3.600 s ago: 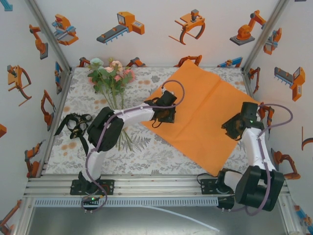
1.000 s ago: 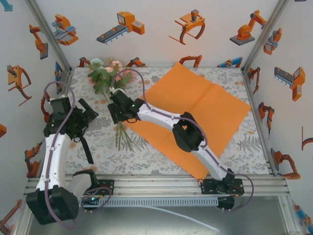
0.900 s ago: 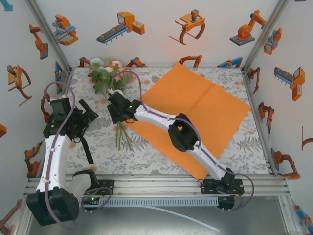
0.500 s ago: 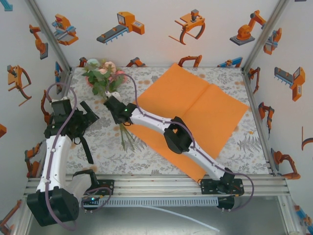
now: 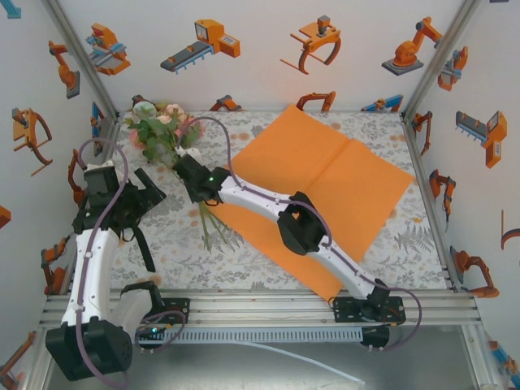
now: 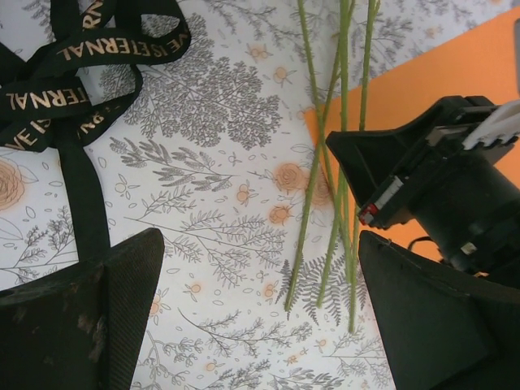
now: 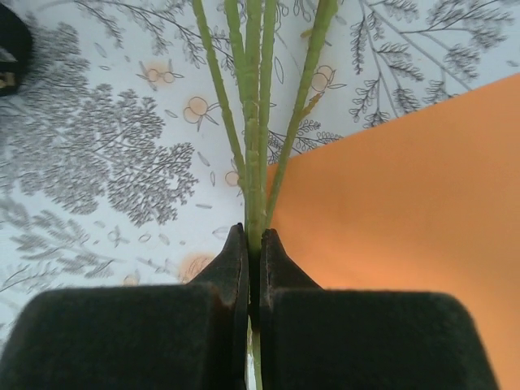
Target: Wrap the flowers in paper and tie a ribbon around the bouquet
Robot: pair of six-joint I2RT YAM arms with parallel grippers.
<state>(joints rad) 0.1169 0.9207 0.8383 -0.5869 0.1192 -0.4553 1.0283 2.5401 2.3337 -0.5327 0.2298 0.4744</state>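
Note:
My right gripper should lift a single flower stem, bring it over the middle of the orange paper and go down to release it, because that sheet is flat and empty.
The flowers (image 5: 162, 130) lie at the back left, pink and peach blooms toward the corner, thin green stems (image 5: 208, 227) trailing to the front. My right gripper (image 5: 192, 172) reaches across the table and is shut on the stems (image 7: 252, 122); its jaws (image 7: 253, 240) pinch them. The orange paper (image 5: 341, 175) lies flat to the right, its edge (image 7: 406, 203) just beside the stems. My left gripper (image 5: 149, 195) hovers open at the left, and in its wrist view (image 6: 260, 301) the stem ends (image 6: 325, 268) show between its fingers. The black lettered ribbon (image 6: 73, 89) lies bunched beside it.
The floral tablecloth (image 5: 244, 260) covers the table. Printed walls and metal frame posts (image 5: 81, 57) close in the back and sides. The right arm's link (image 5: 296, 227) crosses over the paper's near left part. Bare cloth lies at the front left (image 6: 203, 244).
Since the earliest frame the left arm left the paper for the ribbon side and the right arm crossed to the stems. In the last second the bunch shifted toward the back left corner.

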